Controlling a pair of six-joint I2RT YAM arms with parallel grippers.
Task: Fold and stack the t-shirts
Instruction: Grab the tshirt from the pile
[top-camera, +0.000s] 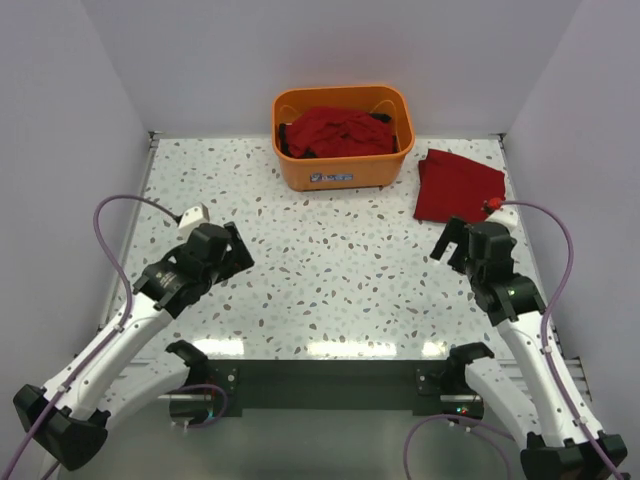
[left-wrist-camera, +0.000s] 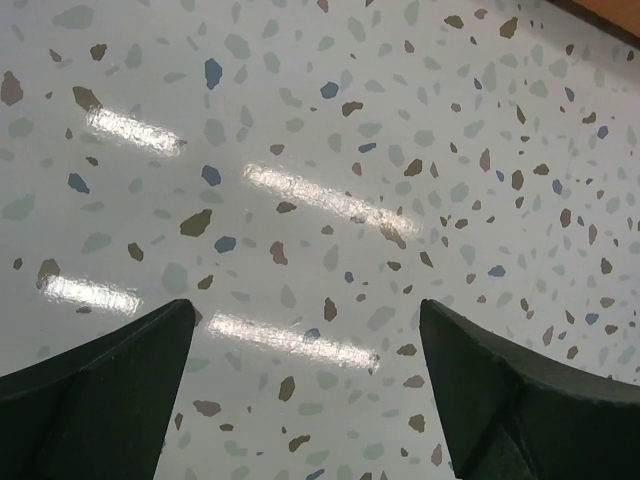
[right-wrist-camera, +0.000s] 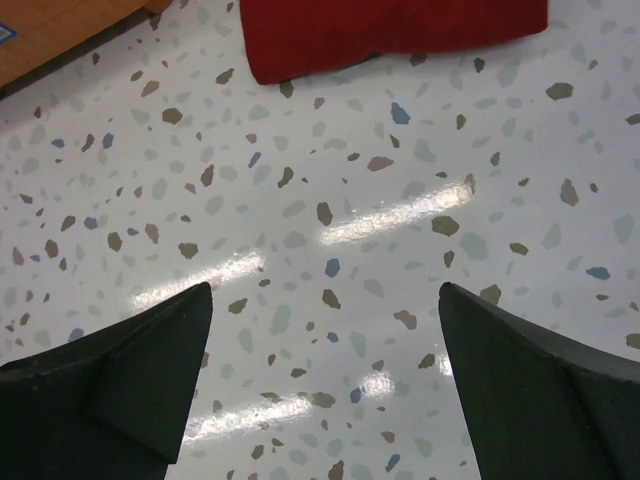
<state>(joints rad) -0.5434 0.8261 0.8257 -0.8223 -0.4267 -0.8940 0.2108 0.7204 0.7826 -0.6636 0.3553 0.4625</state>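
Note:
I will move my right gripper outward and to the left in the top view, then down onto the crumpled dark-red t-shirt, because the t-shirt is inside the orange basket.
A folded dark-red t-shirt (top-camera: 455, 185) lies as a rectangle at the back right of the table; its near edge shows in the right wrist view (right-wrist-camera: 390, 30). More dark-red t-shirts (top-camera: 335, 132) lie crumpled in an orange basket (top-camera: 343, 172) at the back centre. My left gripper (top-camera: 238, 250) is open and empty over bare table at the left; its fingers (left-wrist-camera: 100, 390) frame only speckled surface. My right gripper (top-camera: 448, 240) is open and empty just in front of the folded shirt, with its fingers (right-wrist-camera: 540, 390) spread wide.
The table is white terrazzo (top-camera: 340, 270) with white walls at the left, back and right. The basket's orange corner shows in the right wrist view (right-wrist-camera: 50, 30) and the left wrist view (left-wrist-camera: 610, 12). Purple cables (top-camera: 120, 210) loop beside each arm.

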